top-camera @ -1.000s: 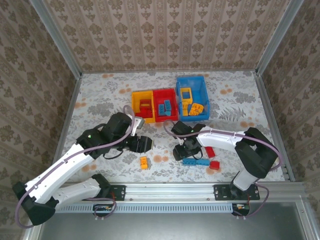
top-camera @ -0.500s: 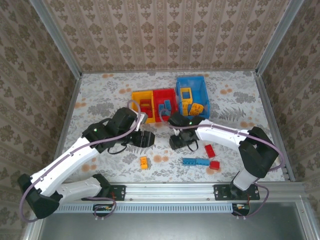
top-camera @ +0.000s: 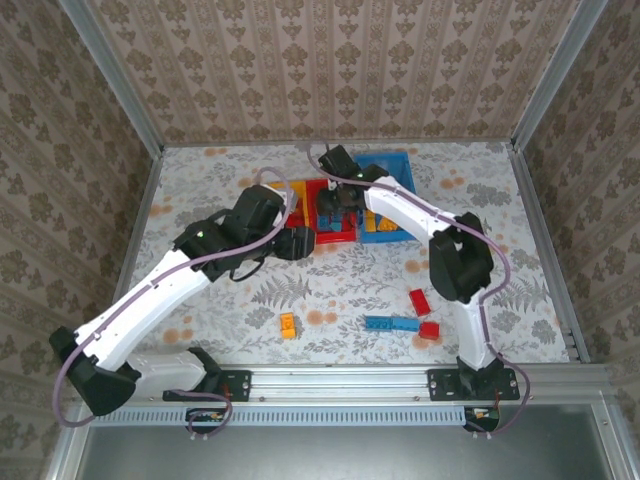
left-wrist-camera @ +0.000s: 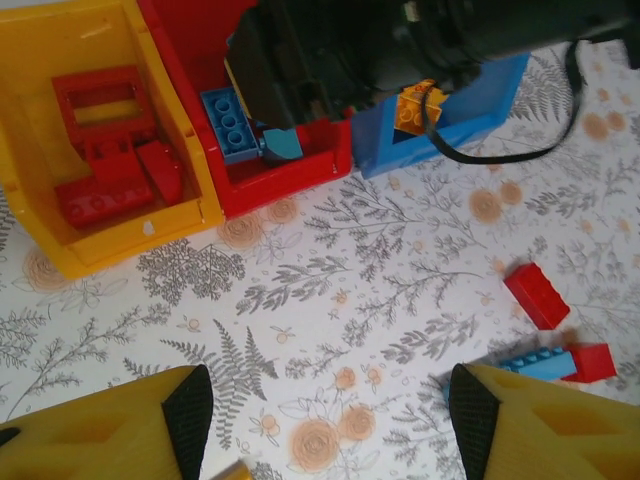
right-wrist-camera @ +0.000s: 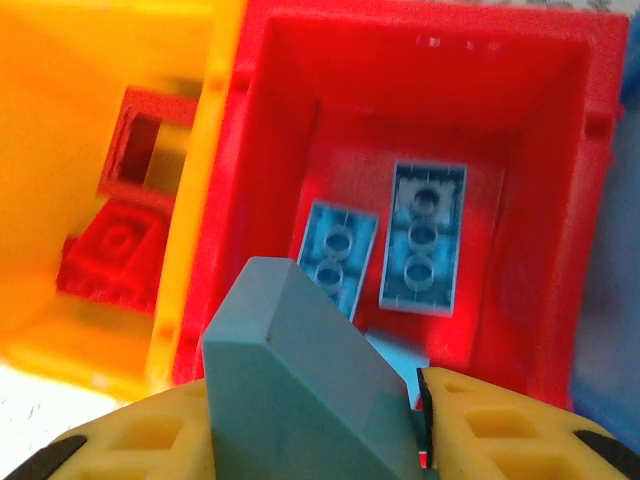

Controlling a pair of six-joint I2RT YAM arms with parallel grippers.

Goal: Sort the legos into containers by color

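The red bin's bottom is clear of bricks at the far end, so the robot's right gripper needs to move outward and down next, over the red bin's far end (top-camera: 316, 186) (right-wrist-camera: 340, 125) there.
My right gripper (right-wrist-camera: 318, 432) is shut on a blue sloped brick (right-wrist-camera: 296, 372) and hangs over the red bin (right-wrist-camera: 560, 130), where two blue studded bricks (right-wrist-camera: 424, 236) lie flat. Seen from above, the right gripper (top-camera: 333, 205) is above the red bin (top-camera: 333, 238). The yellow bin (left-wrist-camera: 95, 255) holds red bricks (left-wrist-camera: 105, 185). An orange brick (left-wrist-camera: 418, 106) lies in the blue bin (left-wrist-camera: 470, 120). My left gripper (left-wrist-camera: 330, 430) is open over bare table, just in front of the yellow bin (top-camera: 268, 200). Loose on the table are an orange brick (top-camera: 288, 324), a red brick (top-camera: 419, 301), a long blue brick (top-camera: 392, 323) and another red brick (top-camera: 429, 330).
The three bins stand side by side at mid-table, the blue bin (top-camera: 408, 190) rightmost. Both arms reach toward them, with the right arm arching over the blue bin. Metal rails edge the patterned table (top-camera: 200, 190).
The right arm has swung from the near table up over the red bin with the blue brick. The left gripper has moved away from the orange brick toward the bins.
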